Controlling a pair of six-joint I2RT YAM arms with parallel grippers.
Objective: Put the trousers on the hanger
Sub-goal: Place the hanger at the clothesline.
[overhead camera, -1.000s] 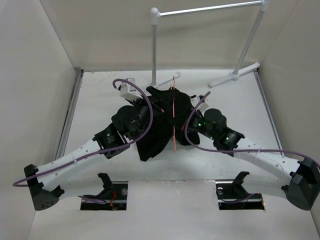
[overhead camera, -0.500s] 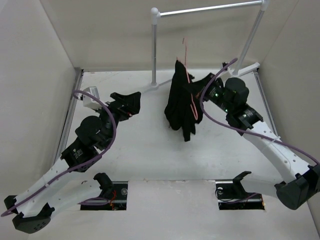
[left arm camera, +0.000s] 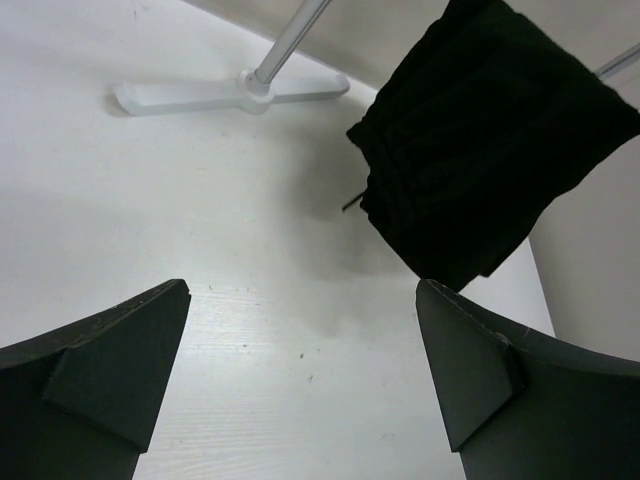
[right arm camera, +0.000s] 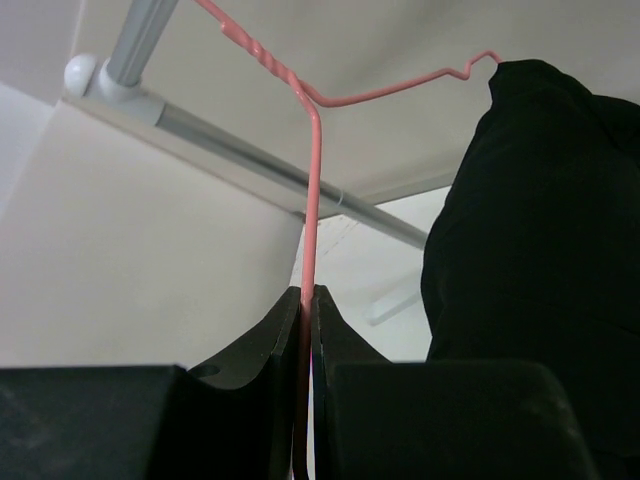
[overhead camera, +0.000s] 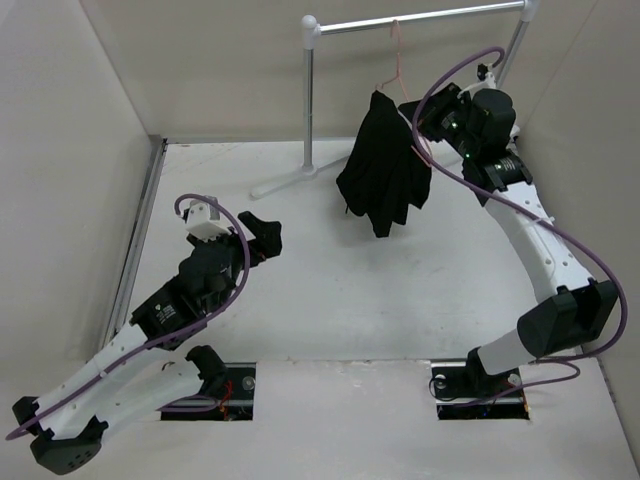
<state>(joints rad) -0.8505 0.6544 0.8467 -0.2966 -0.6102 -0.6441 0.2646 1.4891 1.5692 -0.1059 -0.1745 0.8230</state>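
Note:
I will move my right gripper outward and to the right in the top view to seat the hanger's hook on the bar [overhead camera: 450, 13], because the trousers [overhead camera: 384, 170] already hang folded.
The black trousers [overhead camera: 384, 170] hang folded over the pink-red wire hanger [overhead camera: 399, 62], lifted high near the rail. They also show in the left wrist view [left arm camera: 490, 140] and the right wrist view [right arm camera: 545, 250]. My right gripper [overhead camera: 422, 125] is shut on the hanger's wire [right arm camera: 311, 190], its jaws pinching the thin pink rod. The hanger's hook reaches up at the rail's bar; I cannot tell whether it rests on it. My left gripper [overhead camera: 262, 237] is open and empty, low over the table, to the left of the trousers and well apart from them.
The white-and-silver garment rail [overhead camera: 420, 18] stands at the back, its left post [overhead camera: 309, 95] and foot [left arm camera: 230, 92] on the table. White walls close in left, right and behind.
My right arm has raised the hanger with the trousers up and back to the rail. My left arm has drawn back a little toward the near left, its gripper still open.

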